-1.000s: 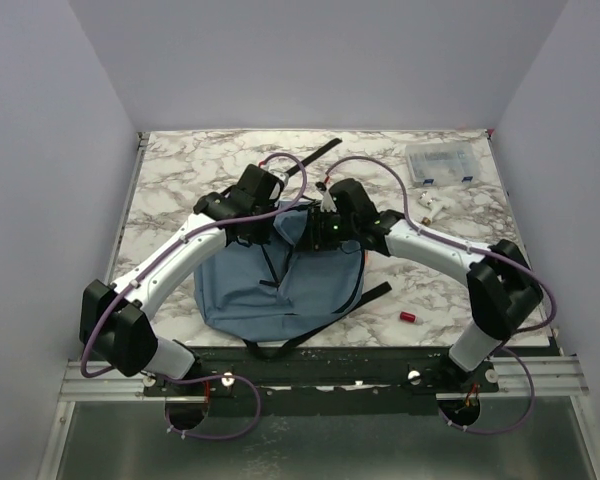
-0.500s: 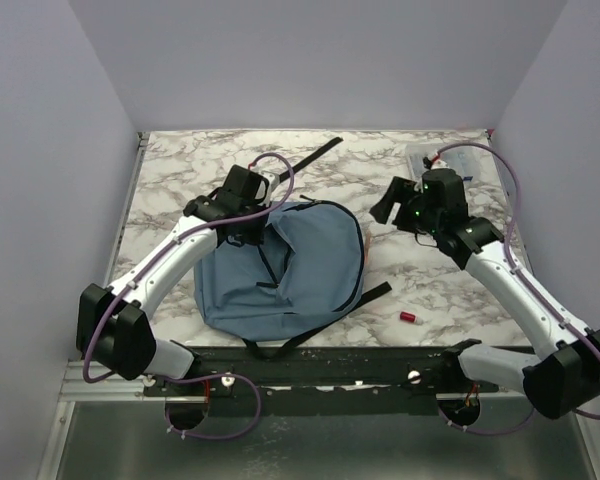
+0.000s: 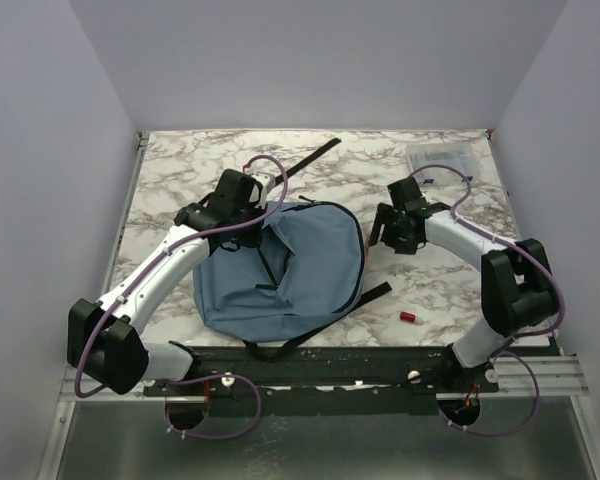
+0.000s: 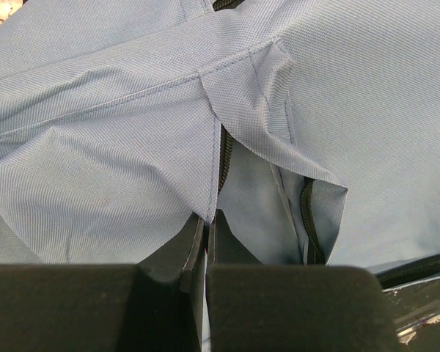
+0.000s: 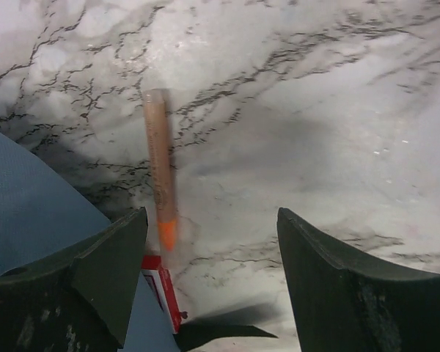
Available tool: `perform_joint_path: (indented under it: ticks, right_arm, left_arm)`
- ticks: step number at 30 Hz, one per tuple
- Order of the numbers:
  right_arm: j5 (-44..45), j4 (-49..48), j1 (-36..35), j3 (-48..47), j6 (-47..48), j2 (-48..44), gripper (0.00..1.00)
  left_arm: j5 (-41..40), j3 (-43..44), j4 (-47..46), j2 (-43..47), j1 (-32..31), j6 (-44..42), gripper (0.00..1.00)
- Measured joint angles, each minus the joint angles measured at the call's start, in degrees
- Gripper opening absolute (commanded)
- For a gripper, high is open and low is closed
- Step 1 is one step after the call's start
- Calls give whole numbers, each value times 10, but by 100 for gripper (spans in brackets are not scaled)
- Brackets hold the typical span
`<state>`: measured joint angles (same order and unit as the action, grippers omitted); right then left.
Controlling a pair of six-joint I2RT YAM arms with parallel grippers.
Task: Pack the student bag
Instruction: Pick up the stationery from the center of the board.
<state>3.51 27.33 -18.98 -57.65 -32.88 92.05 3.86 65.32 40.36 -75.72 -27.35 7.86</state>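
The right gripper moves toward the bag (image 3: 290, 270) and down next, closing on the pen's body (image 3: 367, 241). The orange pen below, beside the bag, lies nearer one open finger.
The slate-blue student bag (image 3: 290, 270) lies flat in the middle of the table with its zipper partly open. My left gripper (image 3: 252, 228) is at its upper left edge. In the left wrist view it (image 4: 205, 220) is shut on a fold of the bag fabric (image 4: 132, 132) beside the open zipper (image 4: 308, 220). My right gripper (image 3: 383, 232) hovers just right of the bag. In the right wrist view it (image 5: 213, 216) is open and empty above the marble. An orange pen lies there, with a small red and white tag on the bag's edge (image 5: 161, 290) below it.
A clear plastic box (image 3: 442, 160) stands at the back right. A small red object (image 3: 409, 317) lies near the front right edge. A black strap (image 3: 310, 157) trails toward the back, another strap (image 3: 372, 293) to the bag's right. Walls enclose the marble table (image 3: 180, 170).
My right arm left the bag top, swung right, then came back down beside the bag's right edge. My left gripper kept its hold on the fabric and shifted slightly left.
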Motion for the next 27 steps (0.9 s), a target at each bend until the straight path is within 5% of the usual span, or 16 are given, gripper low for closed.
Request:
perform_joint_path:
  ticks: [10, 19, 27]
  right_arm:
    - [19, -28, -47, -42, -1, 89, 68]
    - [66, -66, -57, -42, -7, 106, 2]
    - [84, -90, -57, 13, 1, 59, 1]
  left_arm:
    - [-4, -5, 0, 5, 7, 0, 0]
    - [-1, -5, -3, 0, 7, 1, 0]
    - [-9, -16, -17, -9, 8, 1, 0]
